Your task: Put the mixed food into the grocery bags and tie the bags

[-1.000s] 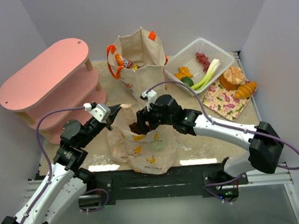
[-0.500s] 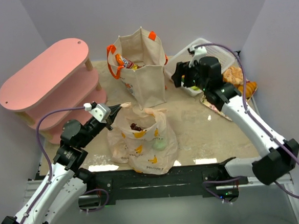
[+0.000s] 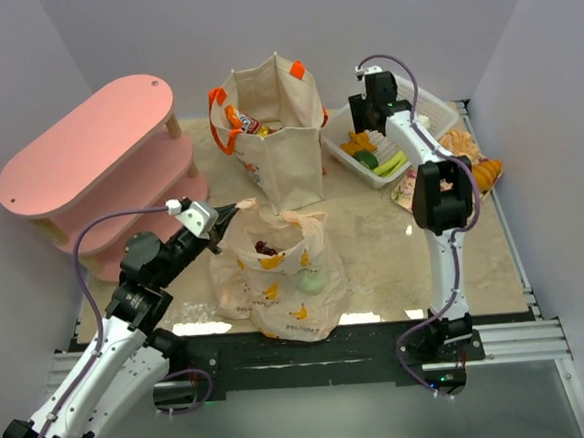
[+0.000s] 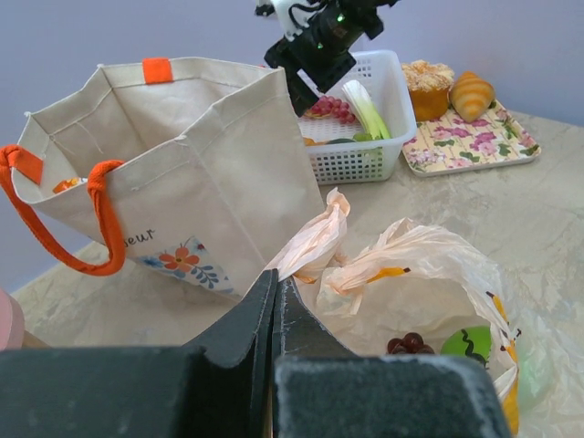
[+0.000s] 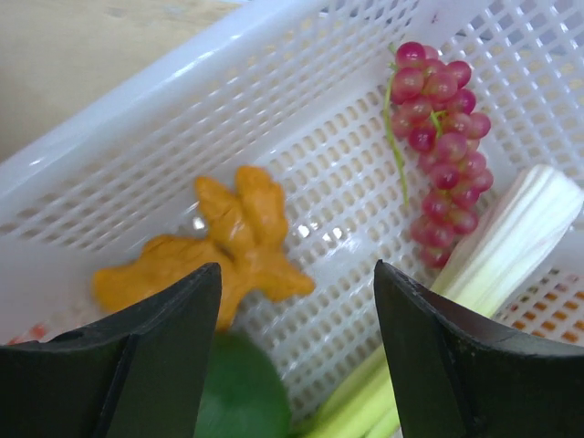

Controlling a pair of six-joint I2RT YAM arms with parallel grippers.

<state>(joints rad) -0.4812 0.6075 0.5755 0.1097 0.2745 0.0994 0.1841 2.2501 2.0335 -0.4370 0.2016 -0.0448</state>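
Observation:
The reddish grapes beside the leek are below my right gripper and to its right in the wrist view, so I will lower it that way onto them next.
The peach plastic bag (image 3: 281, 280) lies at the table's front with dark grapes (image 3: 266, 248) and a green round vegetable (image 3: 312, 281) inside. My left gripper (image 3: 233, 209) is shut on the bag's left handle (image 4: 315, 239) and holds it up. The beige canvas tote (image 3: 276, 130) stands behind it with snack packets (image 3: 240, 120) inside. My right gripper (image 5: 297, 266) is open and empty just above the white basket (image 3: 434, 104). Below it lie orange pieces (image 5: 233, 246), reddish grapes (image 5: 438, 137), a leek (image 5: 511, 237) and a green round vegetable (image 5: 242, 392).
A pink three-tier shelf (image 3: 87, 153) fills the left side. A floral mat (image 3: 420, 188) at the right carries golden bread (image 3: 481, 174) and a muffin-like piece (image 3: 455, 147). Grey walls close the back and the sides.
My right arm has swung from over the plastic bag up to the white basket, with its jaws open. My left gripper has kept still on the bag handle.

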